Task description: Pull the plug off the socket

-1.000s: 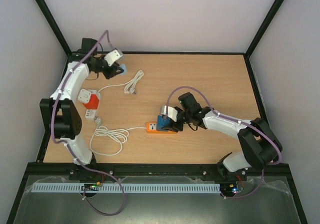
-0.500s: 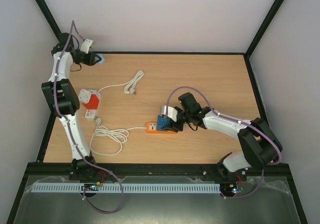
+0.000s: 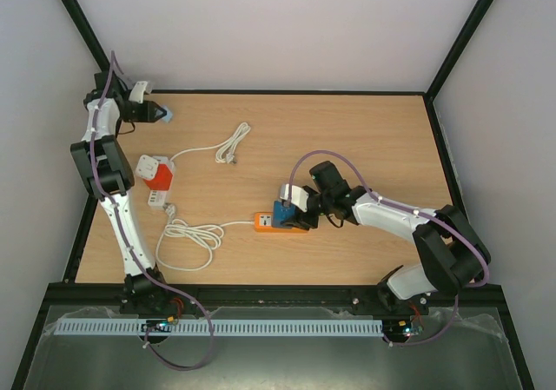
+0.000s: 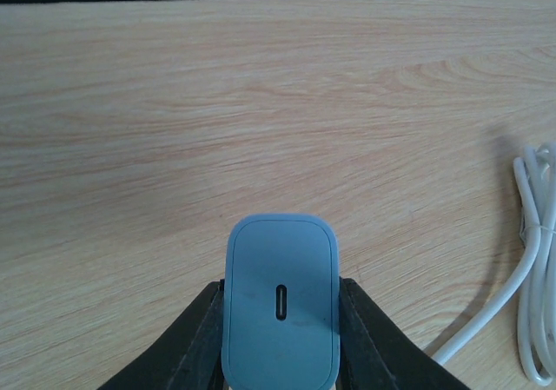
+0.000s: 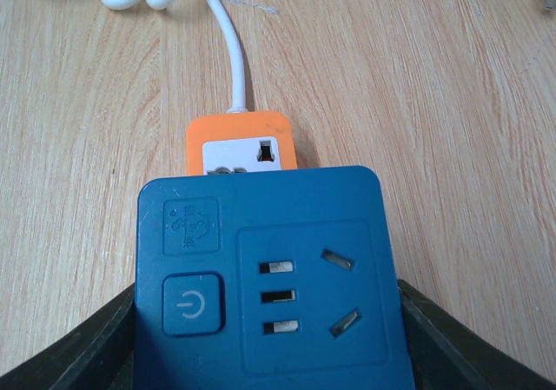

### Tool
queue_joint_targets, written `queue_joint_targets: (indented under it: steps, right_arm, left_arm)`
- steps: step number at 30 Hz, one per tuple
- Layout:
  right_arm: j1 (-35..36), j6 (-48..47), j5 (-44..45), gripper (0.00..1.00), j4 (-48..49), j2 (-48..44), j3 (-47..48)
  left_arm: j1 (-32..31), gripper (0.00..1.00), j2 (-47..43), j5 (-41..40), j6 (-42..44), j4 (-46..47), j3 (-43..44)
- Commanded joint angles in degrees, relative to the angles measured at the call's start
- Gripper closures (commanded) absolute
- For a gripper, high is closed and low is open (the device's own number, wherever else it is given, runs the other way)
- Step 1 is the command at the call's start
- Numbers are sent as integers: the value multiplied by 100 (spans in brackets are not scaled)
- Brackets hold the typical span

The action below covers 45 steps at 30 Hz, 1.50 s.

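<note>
The wood is bare there, so my left gripper will next lower toward the clear patch of tabletop beneath the light-blue charger plug [image 4: 281,299] and let the plug go there.
A light-blue charger plug [image 4: 281,299] with a USB-C slot sits between the fingers [image 4: 201,342] of my left gripper [image 4: 281,329], which is shut on it above bare wood. In the top view the left gripper [image 3: 159,112] holds it at the far back-left corner. My right gripper [image 5: 269,347] is shut on a dark blue adapter plug [image 5: 269,277] that sits over the near end of an orange power strip [image 5: 239,142]. In the top view the adapter [image 3: 282,213] and the strip [image 3: 263,223] lie mid-table, under the right gripper [image 3: 287,209].
A red and white cube socket [image 3: 155,173] stands at the left with a white cable end [image 3: 230,147] beside it. A coiled white cable [image 3: 189,238] runs to the strip. A black frame edges the table.
My left arm has swung left and back to the table's corner, carrying the light-blue plug. The right arm and the blue adapter have not moved.
</note>
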Motion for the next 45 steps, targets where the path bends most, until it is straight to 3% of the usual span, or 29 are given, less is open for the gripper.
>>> queue_joint_targets:
  steps: [1, 18, 34, 45]
  right_arm:
    - [68, 40, 298, 70, -63, 122, 2]
    - [131, 62, 392, 70, -64, 182, 38]
    - [131, 67, 398, 70, -55, 175, 37]
    - [135, 82, 405, 67, -45, 162, 19]
  left_arm:
    - [113, 76, 217, 255, -201, 114, 228]
    - [150, 69, 724, 313, -432, 258, 209]
    - [234, 33, 621, 58, -712, 448, 231]
    - [256, 20, -255, 12, -320, 310, -31]
